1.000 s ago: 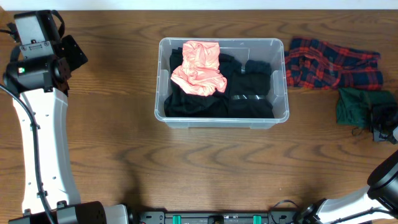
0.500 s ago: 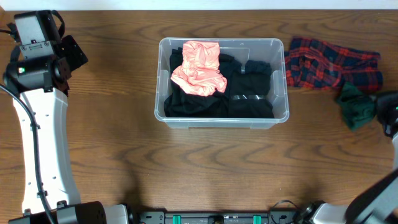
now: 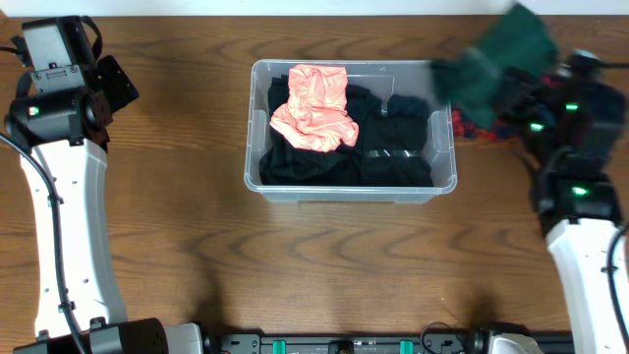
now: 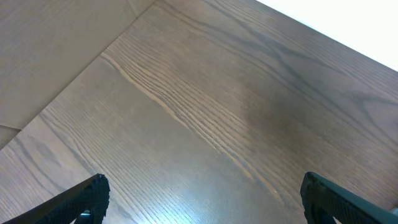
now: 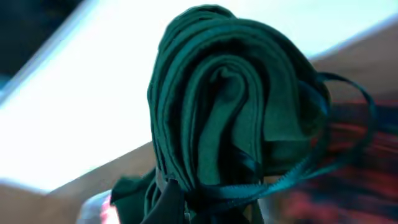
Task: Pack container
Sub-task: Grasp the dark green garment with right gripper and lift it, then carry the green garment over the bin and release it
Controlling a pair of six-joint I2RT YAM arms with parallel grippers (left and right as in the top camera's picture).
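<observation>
Next, my right gripper will go left in the overhead view, then down to release, as the black clothes [image 3: 388, 147] beside the pink garment lie below it on that side.
The container [image 3: 344, 194], a clear plastic bin, stands mid-table holding a pink garment [image 3: 314, 108] on black clothes [image 3: 388, 147]. My right gripper [image 3: 526, 88] is raised beside the bin's far right corner, shut on a folded dark green garment [image 3: 496, 54] that hangs in the air, blurred. The right wrist view shows that green garment [image 5: 230, 106] bunched with a ribbon strap, pinched at my right gripper [image 5: 211, 208]. At the far left my left gripper [image 3: 116, 87] hangs open over bare wood, and in its own wrist view the left gripper [image 4: 202, 199] has nothing between its fingers.
A red and blue plaid cloth [image 3: 482, 126] lies on the table right of the bin, mostly hidden under my right arm [image 3: 580, 187]. The left arm [image 3: 69, 216] runs along the table's left side.
My right arm has lifted the green garment off the table at the right and carried it up and left, toward the bin's far right corner. The left arm has not moved.
</observation>
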